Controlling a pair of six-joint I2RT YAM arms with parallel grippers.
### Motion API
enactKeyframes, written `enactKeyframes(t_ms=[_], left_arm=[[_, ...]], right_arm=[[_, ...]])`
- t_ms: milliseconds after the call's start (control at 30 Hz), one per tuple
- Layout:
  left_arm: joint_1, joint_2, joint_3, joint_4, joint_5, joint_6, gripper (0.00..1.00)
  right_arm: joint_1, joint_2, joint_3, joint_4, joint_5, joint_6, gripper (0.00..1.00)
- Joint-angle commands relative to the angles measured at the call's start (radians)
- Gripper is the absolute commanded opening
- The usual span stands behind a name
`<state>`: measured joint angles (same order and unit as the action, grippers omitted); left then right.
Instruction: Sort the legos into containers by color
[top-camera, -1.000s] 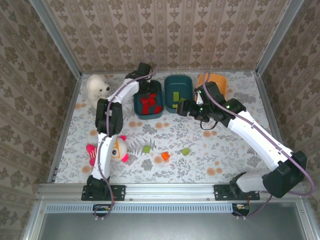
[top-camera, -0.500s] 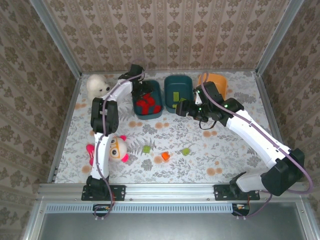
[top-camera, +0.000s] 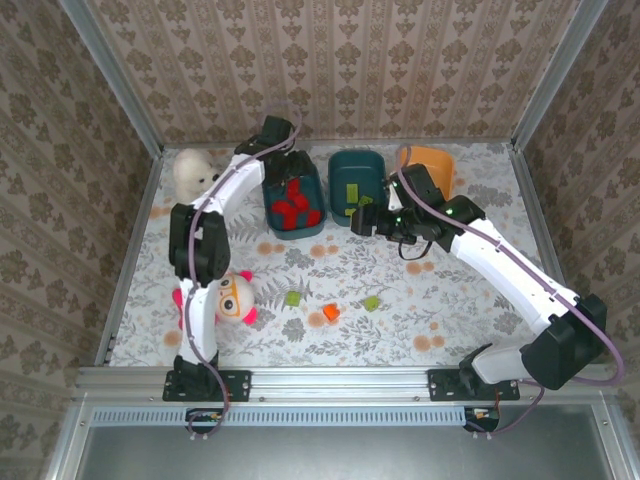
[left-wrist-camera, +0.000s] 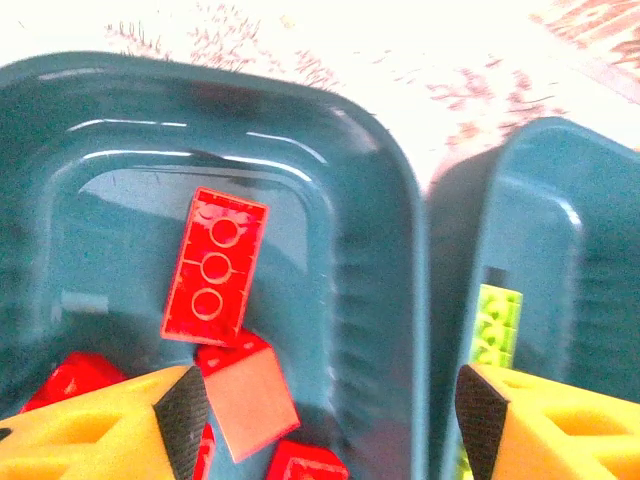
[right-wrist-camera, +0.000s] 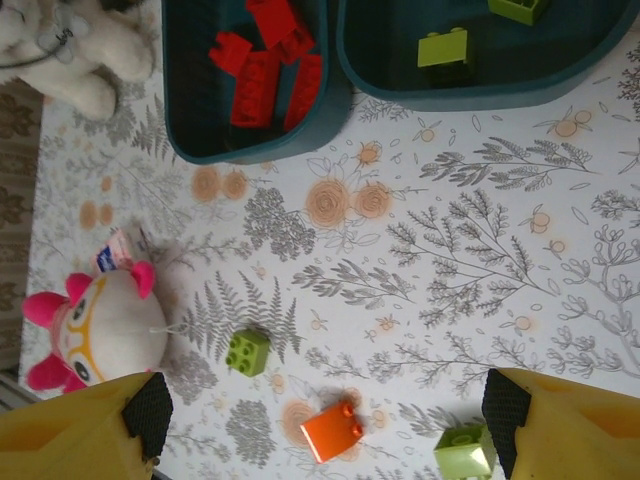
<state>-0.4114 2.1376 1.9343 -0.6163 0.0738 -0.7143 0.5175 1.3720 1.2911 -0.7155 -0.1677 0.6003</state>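
My right gripper needs to pull back next and lower its open fingers around the orange brick (top-camera: 331, 312) (right-wrist-camera: 333, 430), below and back from it between the green bricks.
My left gripper (top-camera: 288, 172) hangs open over the left teal tub (top-camera: 297, 234), which holds several red legos (top-camera: 295, 205). In the left wrist view a long red brick (left-wrist-camera: 214, 265) lies flat in that tub (left-wrist-camera: 370, 300), and the tub's right wall runs between my open fingers (left-wrist-camera: 180, 420). The middle teal tub (top-camera: 357, 153) holds a light green brick (left-wrist-camera: 497, 325). The orange tub (top-camera: 432, 160) stands at the back right. My right gripper (top-camera: 360, 218) is open with nothing in it, high over the table. Below it lie an orange brick (right-wrist-camera: 333, 430) and two green bricks (right-wrist-camera: 248, 351) (right-wrist-camera: 465, 450).
A white plush bear (top-camera: 192, 170) sits at the back left, close to the left tub. A pink plush doll (top-camera: 228, 298) lies at the front left, beside the left arm's lower link. Metal frame rails border the table.
The left gripper has gone from nearly shut to open over the left teal tub, and that arm's elbow has swung left. The right arm has hardly moved.
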Motion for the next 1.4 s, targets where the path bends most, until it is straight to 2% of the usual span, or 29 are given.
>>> enactKeyframes(t_ms=[0,233,267,467,633,800,967,1167,1300,1367], left_arm=[[-0.019,-0.160,-0.082,0.044,-0.072,0.036,0.70],[-0.039,-0.495,-0.457,0.074,-0.054,0.116,0.72],[-0.064,-0.547,-0.520,0.072,-0.048,0.128,0.72],[-0.093,-0.844,-0.867,0.041,0.006,0.146,0.74],[-0.101,-1.021,-1.041,-0.012,0.011,0.114,0.74],[-0.101,-1.123,-1.132,-0.061,-0.036,0.085,0.74],[-0.095,-1.190,-1.149,-0.119,-0.076,0.073,0.74],[-0.089,-1.242,-1.155,-0.168,-0.093,0.076,0.74],[-0.087,-1.265,-1.160,-0.184,-0.098,0.069,0.74],[-0.087,-1.272,-1.162,-0.188,-0.098,0.067,0.74]], right_arm=[[0.039,0.005,-0.006,-0.077,0.071,-0.096,0.84],[0.164,0.053,-0.059,-0.231,0.219,-0.138,0.83],[0.184,0.057,-0.073,-0.238,0.229,-0.137,0.83],[0.266,0.110,-0.116,-0.258,0.244,-0.115,0.84],[0.343,0.183,-0.083,-0.247,0.247,-0.151,0.84],[0.433,0.286,-0.029,-0.206,0.197,-0.218,0.84],[0.474,0.400,0.026,-0.184,0.144,-0.241,0.83],[0.484,0.530,0.094,-0.181,0.100,-0.244,0.72],[0.487,0.591,0.118,-0.179,0.106,-0.244,0.65],[0.486,0.623,0.130,-0.195,0.133,-0.239,0.59]])
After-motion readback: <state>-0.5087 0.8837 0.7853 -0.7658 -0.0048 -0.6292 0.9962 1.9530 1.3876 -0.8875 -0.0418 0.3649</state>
